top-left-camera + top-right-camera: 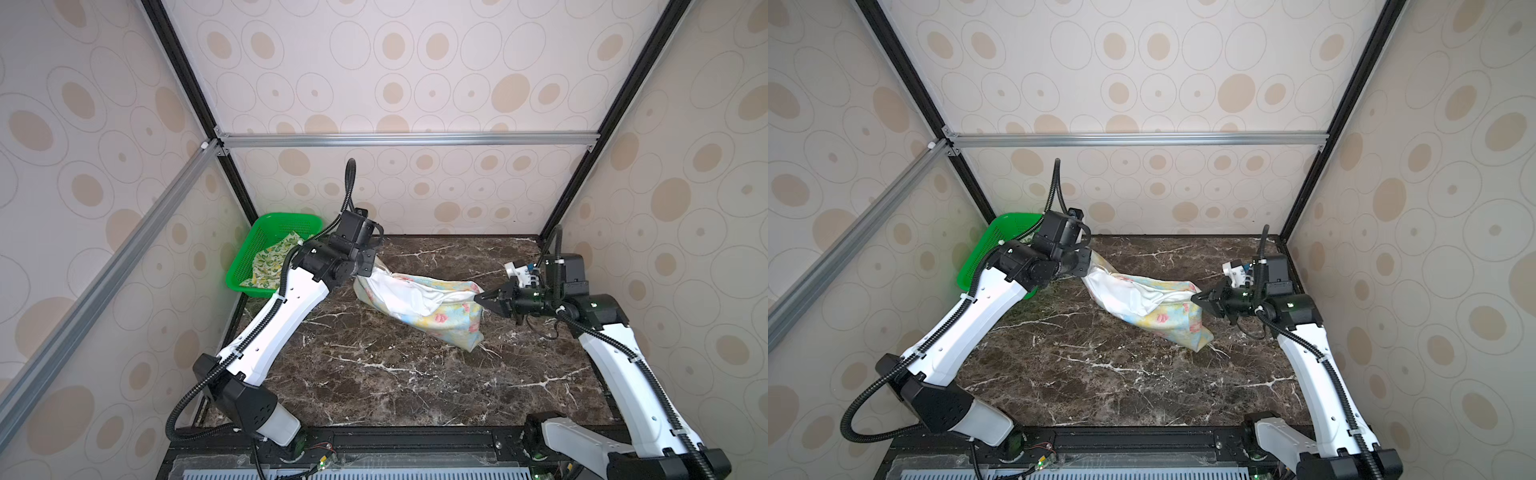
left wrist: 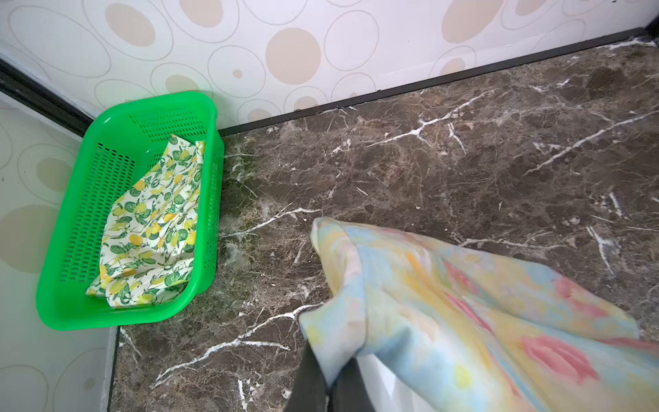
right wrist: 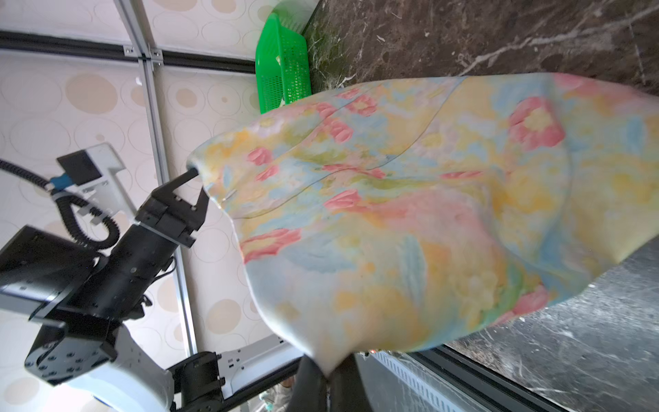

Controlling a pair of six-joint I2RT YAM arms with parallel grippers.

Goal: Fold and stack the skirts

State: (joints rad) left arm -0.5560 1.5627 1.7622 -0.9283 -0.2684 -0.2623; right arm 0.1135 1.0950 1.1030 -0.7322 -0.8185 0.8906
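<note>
My right gripper should next lower the skirt's pinched corner after the skirt's lower end (image 1: 465,336) and release it there, because that end hangs down toward the marble table.
The pastel blue-yellow skirt (image 1: 432,309) (image 1: 1156,307) with pink flowers hangs stretched between my two grippers, its white lining showing on top and its lower end touching the marble table. My left gripper (image 1: 371,266) (image 2: 330,378) is shut on the skirt's back-left corner (image 2: 342,321). My right gripper (image 1: 478,298) (image 3: 330,371) is shut on the opposite corner (image 3: 356,339). In the right wrist view the left gripper (image 3: 198,182) pinches the far edge. The cream lemon-print skirt (image 1: 270,266) (image 2: 153,228) lies crumpled in the green basket.
The green mesh basket (image 1: 245,253) (image 2: 64,285) stands in the back-left corner against the walls. Dark marble tabletop (image 1: 374,374) spreads in front of the held skirt. Patterned walls and a metal frame close in three sides.
</note>
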